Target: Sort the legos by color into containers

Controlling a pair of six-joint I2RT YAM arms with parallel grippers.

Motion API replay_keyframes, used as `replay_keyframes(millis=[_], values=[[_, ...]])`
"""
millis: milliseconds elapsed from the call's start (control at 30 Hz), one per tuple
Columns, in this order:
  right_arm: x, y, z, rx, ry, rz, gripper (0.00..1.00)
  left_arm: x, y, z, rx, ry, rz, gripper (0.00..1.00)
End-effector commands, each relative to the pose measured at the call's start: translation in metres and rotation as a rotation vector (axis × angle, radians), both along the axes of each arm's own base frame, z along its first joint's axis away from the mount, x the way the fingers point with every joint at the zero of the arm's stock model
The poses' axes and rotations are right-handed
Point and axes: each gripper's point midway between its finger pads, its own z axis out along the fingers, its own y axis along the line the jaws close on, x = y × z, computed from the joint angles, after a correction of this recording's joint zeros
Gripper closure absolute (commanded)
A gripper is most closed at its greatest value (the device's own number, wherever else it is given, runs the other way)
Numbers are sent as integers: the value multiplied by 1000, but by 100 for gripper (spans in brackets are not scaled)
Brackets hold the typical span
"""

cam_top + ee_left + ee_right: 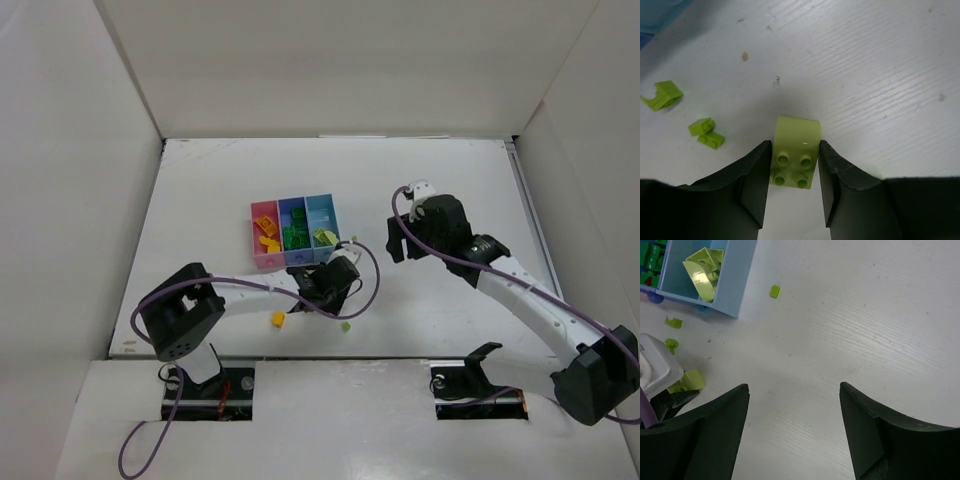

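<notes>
My left gripper rises and carries the pale lime brick outward over the far part of the light blue bin next, since that bin holds pale lime legos.
Three joined containers stand mid-table: pink with orange-yellow legos, periwinkle with dark green legos, light blue with pale lime legos. My left gripper sits just in front of the light blue bin. In the left wrist view it is shut on a pale lime brick whose studs face the camera, low over the table. My right gripper is right of the bins. In its own wrist view it is open and empty above bare table.
Loose legos lie on the table: an orange one, a lime one, small lime pieces by the left gripper, and a tiny lime one beside the light blue bin. White walls enclose the table.
</notes>
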Motion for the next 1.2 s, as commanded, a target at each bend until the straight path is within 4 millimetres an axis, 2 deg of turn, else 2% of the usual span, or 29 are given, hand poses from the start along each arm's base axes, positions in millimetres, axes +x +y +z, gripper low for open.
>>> replay_keyframes(millis=[0, 200, 233, 333, 367, 433, 467, 533, 567, 600, 700, 800, 867, 933, 1100, 1133, 1167], values=[[3, -5, 12, 19, -39, -31, 22, 26, -10, 47, -69, -118, 115, 72], [3, -11, 14, 10, -46, -55, 22, 58, -13, 105, -127, -240, 214, 74], [2, -12, 15, 10, -46, -55, 22, 69, -12, 122, -167, -270, 244, 73], [1, -16, 16, 10, -46, -64, 22, 87, -13, 146, -233, -315, 266, 71], [1, -16, 16, 10, -46, -64, 22, 103, -8, 157, -256, -342, 299, 71], [2, -19, 16, 9, -46, -73, 22, 116, -3, 166, -288, -341, 324, 71], [1, -20, 15, 5, -38, -73, 22, 132, 3, 167, -289, -347, 343, 71], [1, -20, 15, 5, -38, -73, 21, 146, 2, 170, -320, -351, 347, 71], [1, -20, 15, 5, -38, -73, 21, 152, -1, 163, -306, -345, 336, 70], [-1, -21, 15, 4, -37, -73, 21, 160, -2, 169, -311, -361, 336, 69], [-1, -26, 14, -6, -31, -90, 21, 171, -5, 162, -266, -376, 335, 66], [-1, -26, 14, -6, -31, -90, 21, 182, -6, 149, -244, -363, 340, 57], [-6, -24, 11, 1, -17, -73, 21, 191, -5, 149, -237, -367, 346, 57], [-10, -24, 14, 5, -28, -58, 21, 204, 4, 141, -211, -348, 382, 57], [-28, -18, 3, 0, -1, 31, 20, 206, 3, 132, -208, -322, 374, 47], [-34, -13, -4, -7, 12, 55, 20, 206, 3, 132, -208, -322, 374, 47], [-36, -9, -1, -3, 5, 71, 20, 204, 2, 140, -229, -326, 365, 43]])
